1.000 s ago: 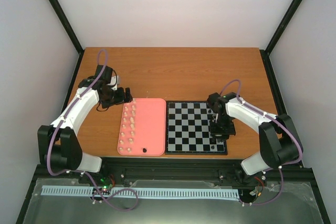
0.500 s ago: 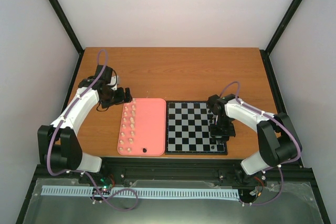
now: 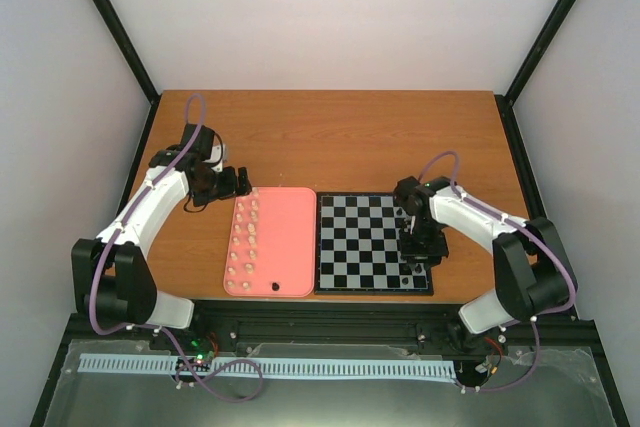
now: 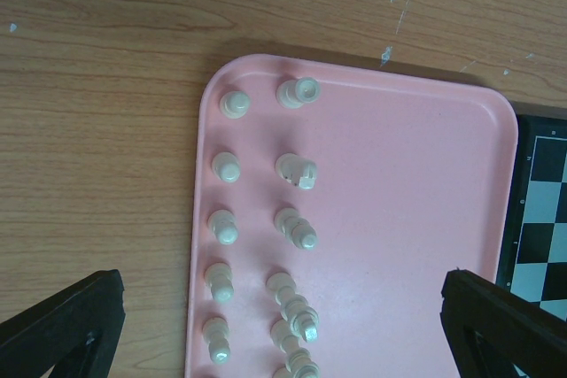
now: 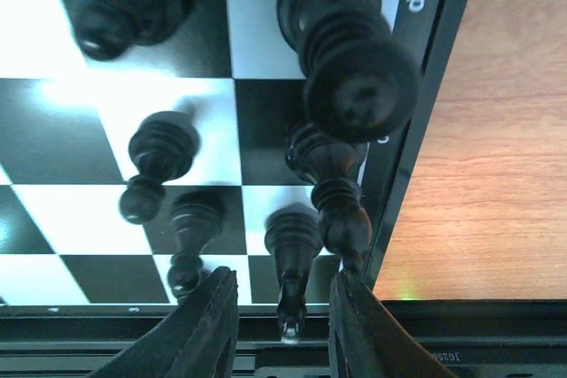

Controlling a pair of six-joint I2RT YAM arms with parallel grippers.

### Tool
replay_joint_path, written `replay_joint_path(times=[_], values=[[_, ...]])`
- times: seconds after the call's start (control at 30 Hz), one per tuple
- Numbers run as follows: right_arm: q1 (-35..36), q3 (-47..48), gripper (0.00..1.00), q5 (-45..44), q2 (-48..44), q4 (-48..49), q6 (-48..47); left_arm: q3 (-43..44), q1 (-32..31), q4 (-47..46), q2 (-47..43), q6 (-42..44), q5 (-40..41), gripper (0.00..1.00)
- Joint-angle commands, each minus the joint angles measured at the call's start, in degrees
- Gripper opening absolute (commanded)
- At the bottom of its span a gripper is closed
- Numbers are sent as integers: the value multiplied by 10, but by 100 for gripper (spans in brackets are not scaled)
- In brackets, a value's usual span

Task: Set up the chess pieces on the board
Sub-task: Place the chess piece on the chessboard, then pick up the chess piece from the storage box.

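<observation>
The tray's single dark piece [image 3: 276, 286] still stands off the board [image 3: 350, 247]. My right gripper will next move up, then to the left in the top view and down onto that piece.
In the right wrist view several black chess pieces [image 5: 159, 152] stand on the board [image 5: 53, 210] near its right edge. One black piece [image 5: 292, 250] stands upright between my right gripper's [image 5: 283, 312] fingers, with a gap on each side; the jaws are open. The top view shows that gripper [image 3: 416, 252] over the board's [image 3: 350, 247] near right corner. My left gripper [image 4: 279, 316] hangs wide open over the cream-white pieces [image 4: 226, 227] on the pink tray [image 4: 416, 219], holding nothing. A single dark piece [image 3: 274, 288] lies at the tray's near edge.
The pink tray [image 3: 290, 247] lies directly left of the board, its cream-white pieces [image 3: 245, 237] in two columns along its left side. Bare wooden table [image 3: 330, 137] stretches behind both. Black frame posts stand at the table's corners.
My right gripper's jaws have opened and let go of the black piece, which now stands on the board. The left arm has not moved.
</observation>
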State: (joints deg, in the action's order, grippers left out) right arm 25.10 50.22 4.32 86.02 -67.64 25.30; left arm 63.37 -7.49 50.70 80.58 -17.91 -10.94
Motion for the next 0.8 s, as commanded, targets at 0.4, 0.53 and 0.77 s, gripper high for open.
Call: replay_joint_path(times=[0.4, 0.53, 0.77], values=[[56, 207, 34, -27, -2, -69, 8, 21, -2, 0, -1, -2, -3, 100], [166, 318, 34, -3, 85, -41, 18, 21, -2, 0, 0, -2, -5, 100], [319, 527, 34, 26, 277, -18, -23, 25, -2, 4, -1, -1, 6, 100]])
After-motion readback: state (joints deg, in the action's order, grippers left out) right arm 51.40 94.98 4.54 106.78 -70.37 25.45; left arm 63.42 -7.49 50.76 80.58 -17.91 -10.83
